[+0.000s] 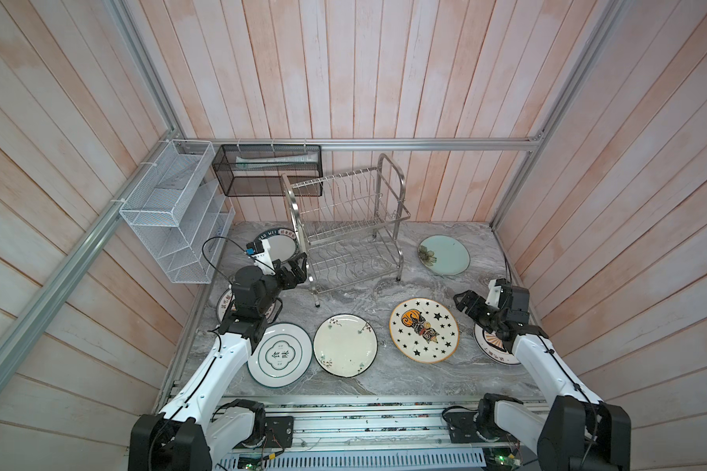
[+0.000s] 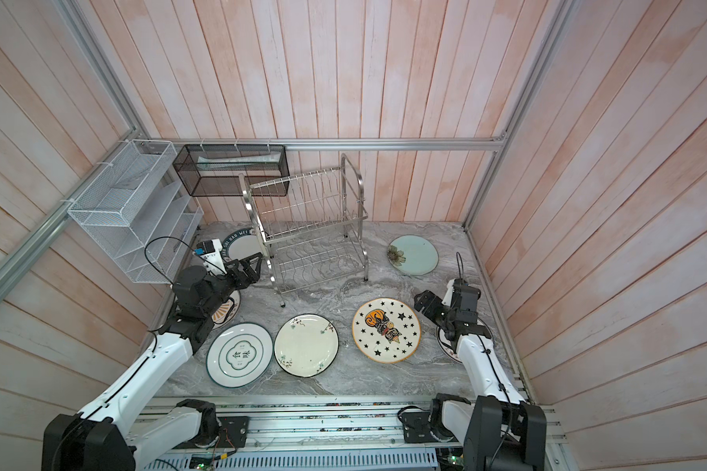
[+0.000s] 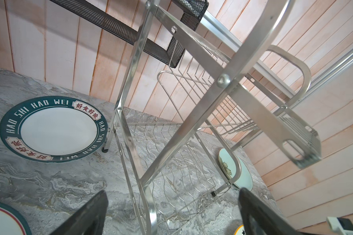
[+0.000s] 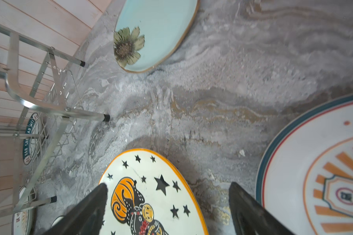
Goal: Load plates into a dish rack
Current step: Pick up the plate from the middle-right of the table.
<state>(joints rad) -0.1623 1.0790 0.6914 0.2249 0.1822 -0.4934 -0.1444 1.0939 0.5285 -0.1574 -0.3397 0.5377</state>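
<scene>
The right gripper lowers and draws back onto the star plate's orange rim [image 1: 457, 337] facing the sunburst plate next, since bare marble there leaves room for a finger.
The steel dish rack [image 1: 352, 228] [image 2: 311, 232] stands empty at the back of the marble table. Several plates lie flat around it. My left gripper [image 1: 299, 265] [image 3: 173, 192] is open and hangs beside the rack's [image 3: 223, 80] left end, holding nothing. A "HAO WEI" plate [image 1: 280, 246] [image 3: 57, 130] lies behind it. My right gripper [image 1: 464, 299] [image 4: 168, 185] is open just above the right rim of the star plate [image 1: 424, 329] [image 4: 161, 203]. A sunburst plate [image 1: 491, 348] [image 4: 314, 162] lies partly hidden under the right arm.
A pale blue flower plate [image 1: 444, 255] lies at the back right. A cream plate [image 1: 345, 344] and a green-ringed plate [image 1: 280, 354] lie in front. Another plate [image 1: 221, 308] is under the left arm. A white mesh shelf [image 1: 172, 212] and black mesh basket [image 1: 268, 171] hang on the walls.
</scene>
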